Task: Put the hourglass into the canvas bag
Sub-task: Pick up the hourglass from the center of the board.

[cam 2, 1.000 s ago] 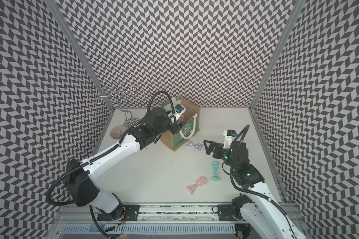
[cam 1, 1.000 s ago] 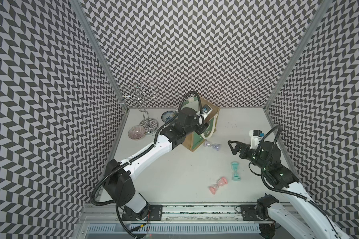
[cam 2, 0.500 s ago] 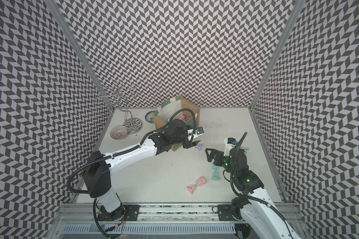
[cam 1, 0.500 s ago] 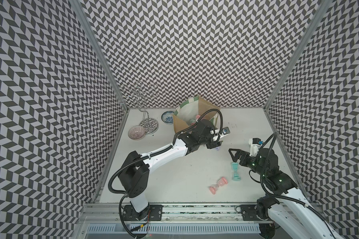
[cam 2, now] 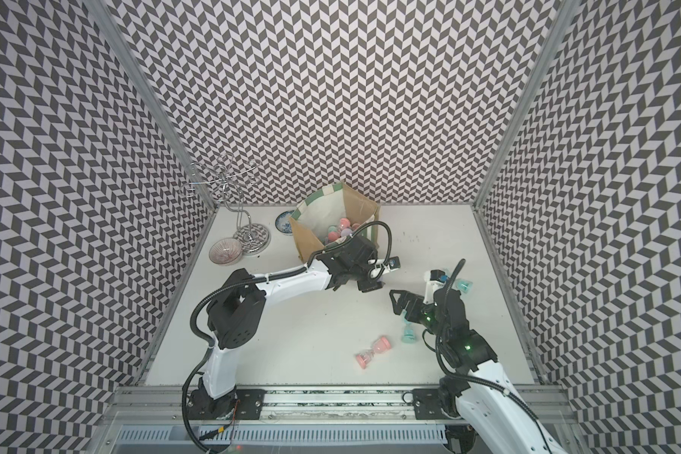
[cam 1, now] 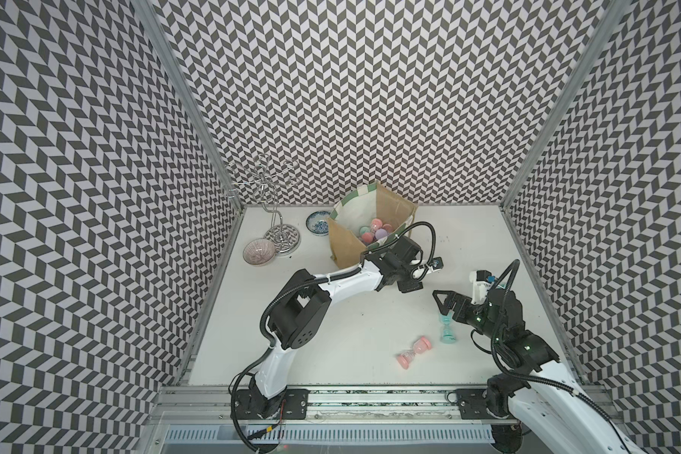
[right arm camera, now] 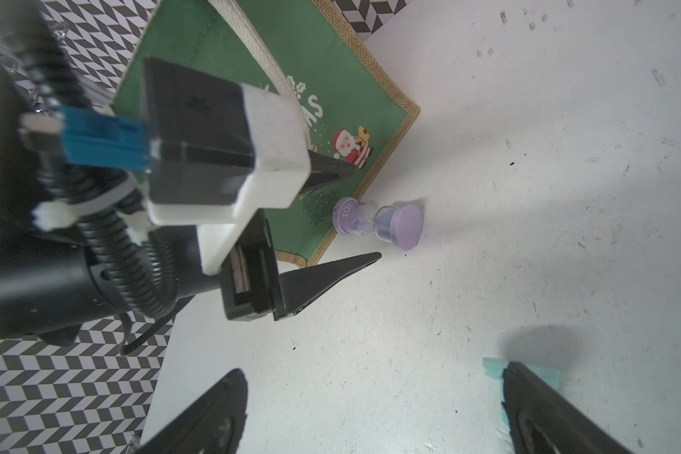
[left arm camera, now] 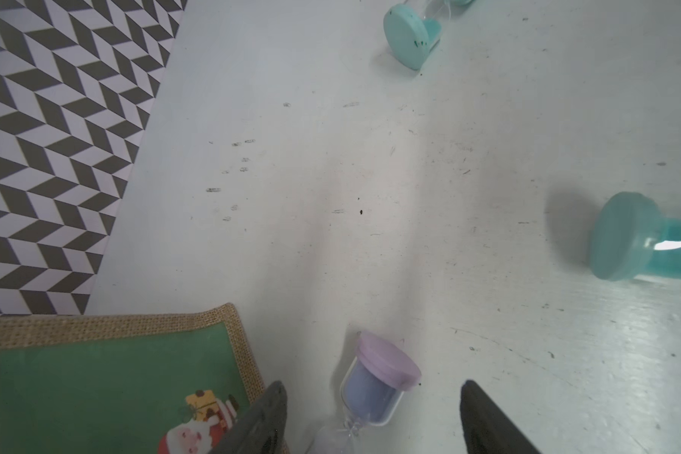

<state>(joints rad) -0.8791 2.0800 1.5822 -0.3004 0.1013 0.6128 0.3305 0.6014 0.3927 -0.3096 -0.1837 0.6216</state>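
Observation:
The purple hourglass lies sideways below my open fingers; my left gripper will lower and close around its sand-filled end [left arm camera: 378, 380] next.
A purple hourglass [left arm camera: 378, 387] lies on its side on the white table, close to the front of the canvas bag [cam 1: 346, 243]. My left gripper [left arm camera: 372, 383] is open and low over it, one finger on each side with gaps, not touching. In both top views the left gripper [cam 1: 409, 283] hides this hourglass. The bag stands open and holds several hourglasses. My right gripper [cam 1: 445, 308] is open just above a teal hourglass [cam 1: 446, 332], whose end shows by one finger [right arm camera: 535, 401]. A pink hourglass [cam 1: 413, 352] lies nearer the front.
A wire stand [cam 1: 278, 232], a patterned bowl [cam 1: 258, 251] and a small blue dish [cam 1: 318, 228] sit at the back left. Another teal hourglass [cam 2: 464, 285] lies behind the right wrist. Patterned walls enclose the table on three sides.
My left arm swung from over the bag down to the table in front of it, and its jaws widened around the purple hourglass. The right gripper shifted slightly over the teal hourglass.

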